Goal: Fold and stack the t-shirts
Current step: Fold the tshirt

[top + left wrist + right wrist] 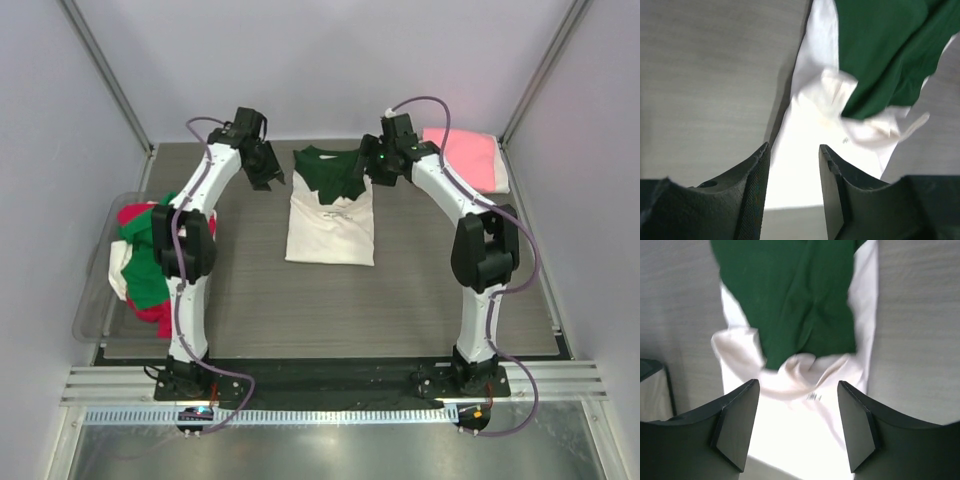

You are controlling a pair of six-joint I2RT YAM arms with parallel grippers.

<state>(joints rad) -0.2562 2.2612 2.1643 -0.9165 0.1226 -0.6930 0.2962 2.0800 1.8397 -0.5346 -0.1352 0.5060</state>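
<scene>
I will move my right gripper back and down next and close it on the cream-white t-shirt's near corner on the pink shirt's side (pixel 371 262), because that corner is flat and uncovered.
A cream-white t-shirt (pixel 330 230) with dark green fabric (pixel 335 170) folded over its far end lies in the middle of the table. It shows in the left wrist view (pixel 805 150) and the right wrist view (pixel 800 425) with small black lettering (pixel 812 397). My left gripper (pixel 267 178) is open and empty, hovering left of the shirt's far end. My right gripper (pixel 375 172) is open and empty, over the shirt's far right corner. A folded pink t-shirt (pixel 468 157) lies at the far right. Red, green and white shirts (pixel 145 262) are heaped at the left.
A clear plastic tub (pixel 95 300) at the table's left edge holds the heaped shirts. Grey walls and metal frame posts close in the back and sides. The arm bases stand at the near edge.
</scene>
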